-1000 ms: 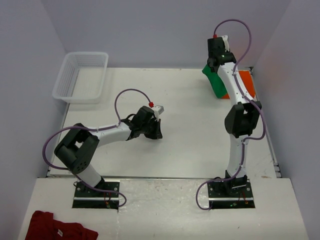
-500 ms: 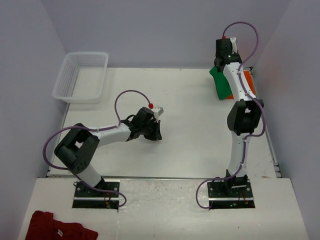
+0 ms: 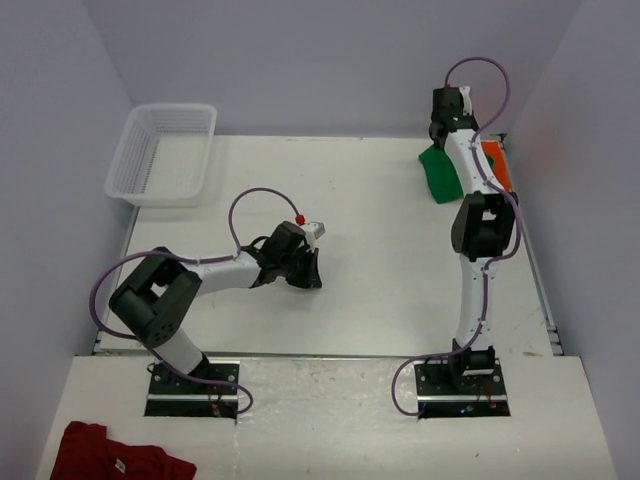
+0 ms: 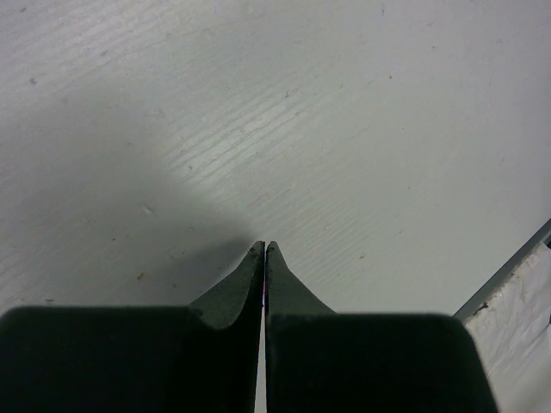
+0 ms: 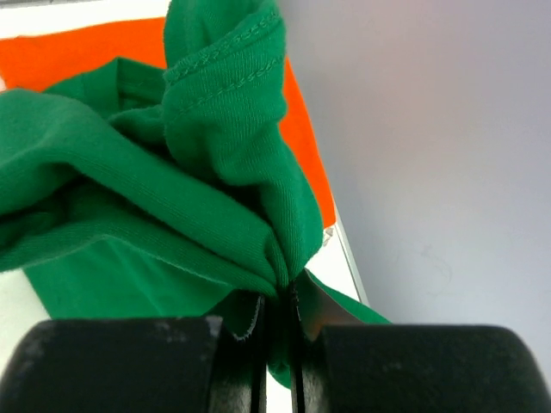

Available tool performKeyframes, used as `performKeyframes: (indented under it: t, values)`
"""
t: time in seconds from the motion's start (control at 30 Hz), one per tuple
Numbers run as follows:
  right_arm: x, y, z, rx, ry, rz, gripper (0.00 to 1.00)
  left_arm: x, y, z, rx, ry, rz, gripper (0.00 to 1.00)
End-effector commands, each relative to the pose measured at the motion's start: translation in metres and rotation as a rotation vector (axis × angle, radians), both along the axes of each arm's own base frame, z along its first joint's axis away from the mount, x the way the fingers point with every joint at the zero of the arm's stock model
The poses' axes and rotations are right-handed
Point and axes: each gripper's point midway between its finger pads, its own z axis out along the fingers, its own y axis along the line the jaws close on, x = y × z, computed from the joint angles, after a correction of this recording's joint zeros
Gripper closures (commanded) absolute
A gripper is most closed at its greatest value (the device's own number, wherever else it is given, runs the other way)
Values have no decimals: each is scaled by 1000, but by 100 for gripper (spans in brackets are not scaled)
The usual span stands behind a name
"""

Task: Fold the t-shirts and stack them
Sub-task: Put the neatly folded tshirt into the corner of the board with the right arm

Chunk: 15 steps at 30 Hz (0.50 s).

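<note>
The robot's right gripper should carry the green t-shirt [image 3: 438,172] toward the wall and then open, because orange cloth still shows past it on that side.
The green t-shirt [image 3: 438,172] hangs bunched at the table's far right corner, pinched in my right gripper [image 5: 282,297], which is shut on a fold of its cloth [image 5: 215,198]. Under and beside it lies the orange t-shirt [image 3: 497,165], flat against the right wall, its edge showing in the right wrist view [image 5: 306,138]. The right arm reaches far back, its wrist [image 3: 452,108] over the corner. My left gripper [image 4: 263,249] is shut on nothing, its tips resting low over bare table near the middle [image 3: 310,275].
A white mesh basket [image 3: 165,152] stands at the far left corner. A dark red garment [image 3: 115,457] with a white tag lies on the near shelf by the left base. The table's near edge rail [image 4: 508,271] shows in the left wrist view.
The right arm has carried the green shirt lower and a little to the right, over the orange shirt. The left arm has shifted slightly nearer and lower.
</note>
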Motion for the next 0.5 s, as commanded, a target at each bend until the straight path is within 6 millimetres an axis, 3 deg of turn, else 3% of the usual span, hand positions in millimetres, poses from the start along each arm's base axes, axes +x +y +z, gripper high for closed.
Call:
performKeyframes:
  t: [0.0, 0.27, 0.47]
  values:
    - [13, -16, 40, -33, -153, -49, 100, 1, -7, 5, -37, -23, -10, 100]
    - [9, -30, 55, -58, -194, -87, 100, 1, -7, 0, -28, -12, -11, 100]
    - [4, -40, 45, -52, -178, -115, 100, -1, -7, -3, -27, -4, -19, 100]
